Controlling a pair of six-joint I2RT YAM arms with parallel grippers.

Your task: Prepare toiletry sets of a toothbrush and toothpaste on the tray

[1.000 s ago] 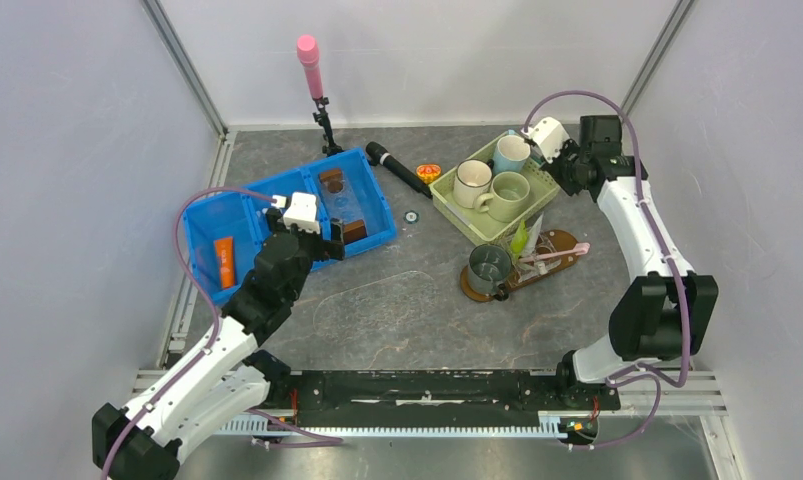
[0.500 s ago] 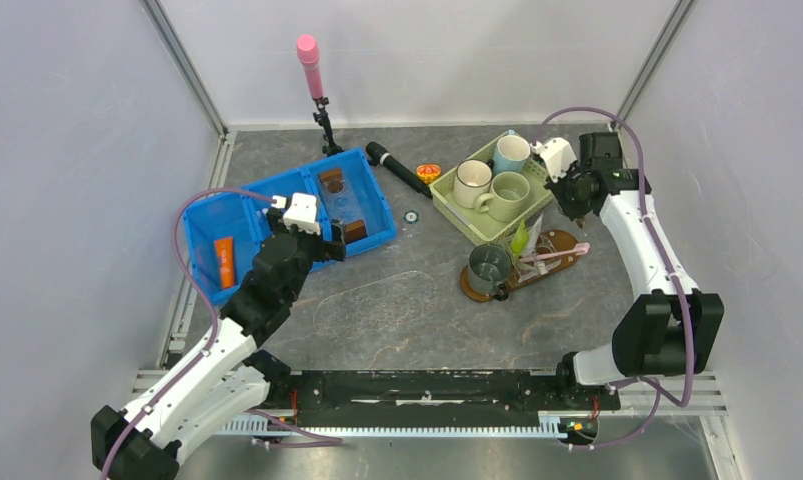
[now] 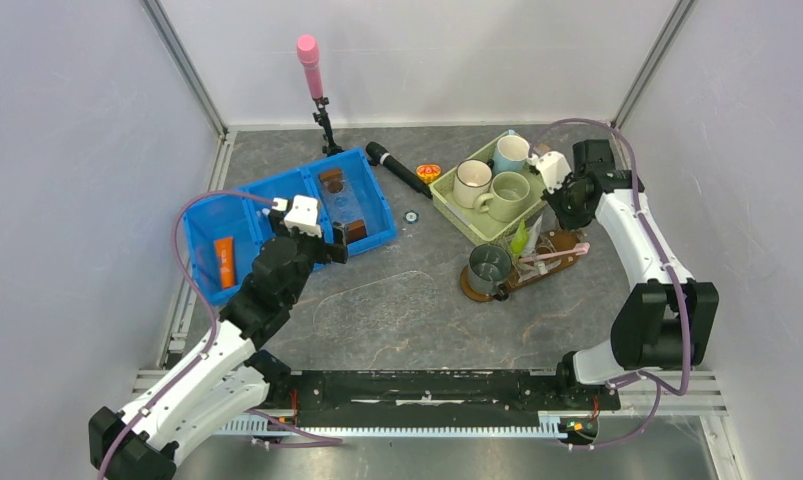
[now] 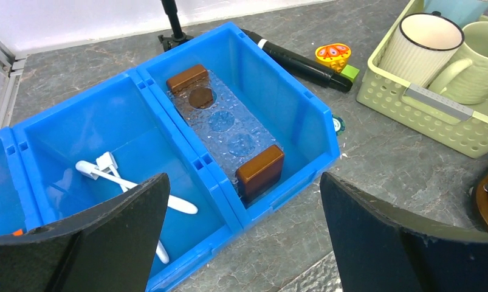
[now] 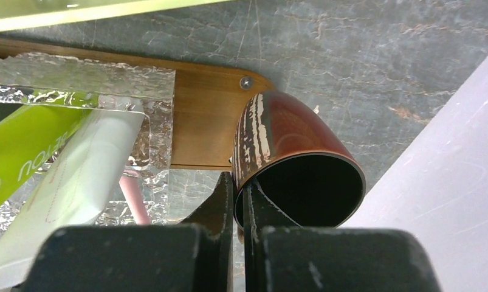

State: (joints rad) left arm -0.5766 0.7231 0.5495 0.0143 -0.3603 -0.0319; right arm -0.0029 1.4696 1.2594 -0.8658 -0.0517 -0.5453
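My right gripper lowers and shifts toward the tubes next, setting the reddish-brown mug onto the tray's bare end (image 5: 211,117).
My right gripper (image 5: 238,188) is shut on the rim of a reddish-brown mug (image 5: 290,140), held tilted just above the right end of the dark wooden tray (image 5: 202,121). On the tray (image 3: 569,243) stand a grey mug (image 3: 489,266), a green tube (image 5: 16,158), a white tube (image 5: 77,176) and a pink toothbrush (image 3: 552,256). My right gripper (image 3: 560,200) hides its mug in the top view. My left gripper (image 4: 244,243) is open and empty over the near edge of the blue bin (image 4: 302,115). White toothbrushes (image 4: 126,185) and an orange tube (image 3: 224,261) lie in the bin.
A pale green basket (image 3: 447,205) with three mugs stands behind the tray. A clear holder with brown ends (image 4: 223,121) lies in the bin's right compartment. A black microphone (image 3: 397,170), a small orange toy (image 3: 428,172) and a pink-topped stand (image 3: 312,70) are at the back.
My right gripper has moved forward from beside the basket's back corner to above the tray's right end, carrying the reddish-brown mug. The left arm has barely moved.
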